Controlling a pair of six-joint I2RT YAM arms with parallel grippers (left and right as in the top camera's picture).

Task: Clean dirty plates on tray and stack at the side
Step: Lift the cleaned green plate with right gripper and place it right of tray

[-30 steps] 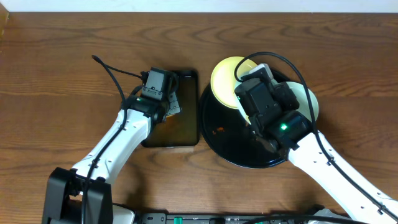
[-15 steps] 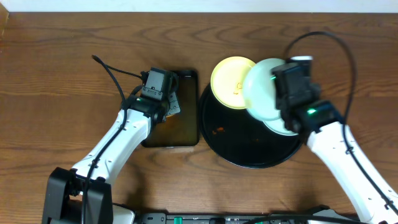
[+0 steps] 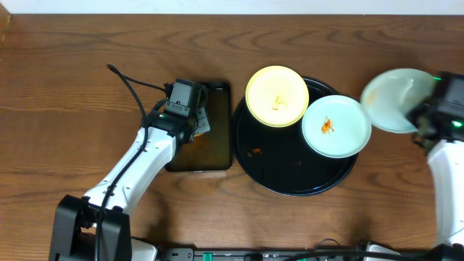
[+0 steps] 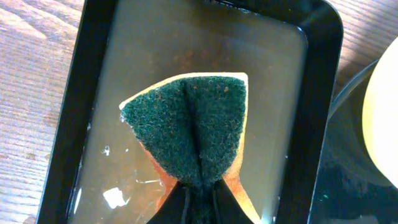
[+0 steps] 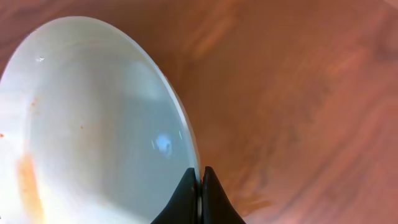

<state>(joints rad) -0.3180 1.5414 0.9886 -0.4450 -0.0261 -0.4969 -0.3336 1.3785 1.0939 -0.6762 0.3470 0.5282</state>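
Observation:
Next, my right gripper moves down and back a little, then sets the second mint-white plate flat beside the tray.
The round black tray holds a pale yellow plate at its far rim and a mint-white plate with an orange smear. My right gripper is shut on the rim of a second mint-white plate and holds it over the table right of the tray; the right wrist view shows that plate with faint orange smears, pinched between the jaws. My left gripper is shut on a green and yellow sponge over the brownish water of the black basin.
The rectangular black basin stands just left of the tray. The left arm reaches in from the front left. A black cable of the left arm loops above the wood left of the basin.
My right gripper has lifted the mint-white plate off the tray and carried it to the right, uncovering the plate that lay under it. The left arm has not moved.

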